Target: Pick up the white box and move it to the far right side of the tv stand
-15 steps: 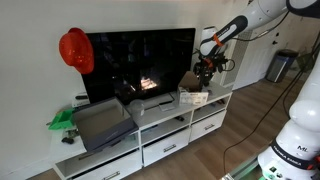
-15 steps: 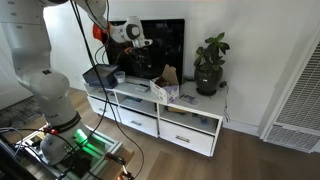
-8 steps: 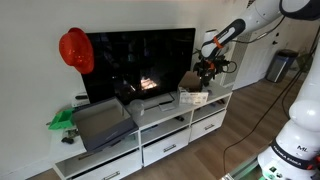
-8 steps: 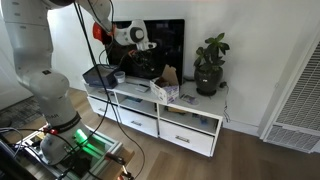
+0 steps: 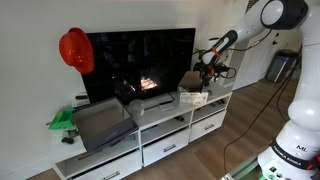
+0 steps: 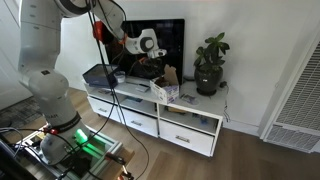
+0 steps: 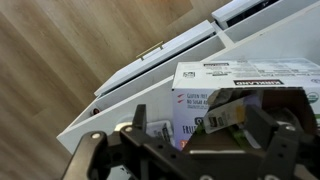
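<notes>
I will lower my gripper over the white box's printed side, one finger inside its open top, before grabbing it.
The white box stands on the tv stand in front of the TV's right end, with a brown flap raised at its back. It also shows in an exterior view. In the wrist view the box is white with reddish print on its side, and a small yellowish packet lies by it. My gripper hangs a little above the box, also seen in an exterior view. In the wrist view my gripper is open, its dark fingers spread over the box, not touching it.
A potted plant stands on the stand's right end. A large grey bin and a green object sit at the left end. The TV fills the back, with a red hat on its corner. Wooden floor lies in front.
The arm has swung and the gripper has shifted sideways to hang more directly over the white box. The box has not moved.
</notes>
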Controlling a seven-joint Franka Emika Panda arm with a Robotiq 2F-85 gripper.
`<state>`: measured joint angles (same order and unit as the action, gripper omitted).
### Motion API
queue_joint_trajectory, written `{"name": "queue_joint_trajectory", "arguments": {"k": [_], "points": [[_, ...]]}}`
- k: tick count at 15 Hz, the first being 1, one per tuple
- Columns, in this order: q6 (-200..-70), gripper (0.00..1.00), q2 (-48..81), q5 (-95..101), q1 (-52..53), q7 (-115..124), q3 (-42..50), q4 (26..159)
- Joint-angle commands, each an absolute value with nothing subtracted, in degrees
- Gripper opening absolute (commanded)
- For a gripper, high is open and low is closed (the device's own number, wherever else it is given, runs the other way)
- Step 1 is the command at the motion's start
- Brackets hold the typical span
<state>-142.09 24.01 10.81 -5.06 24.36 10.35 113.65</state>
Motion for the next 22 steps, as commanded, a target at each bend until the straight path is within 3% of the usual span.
{"name": "queue_joint_trajectory", "arguments": {"k": [1, 22], "points": [[-145.23, 1.00, 29.01, 6.54, -6.43, 21.48, 10.63, 109.57], [-155.85, 1.00, 48.20, -5.56, -12.04, 11.36, 7.36, 94.93]]}}
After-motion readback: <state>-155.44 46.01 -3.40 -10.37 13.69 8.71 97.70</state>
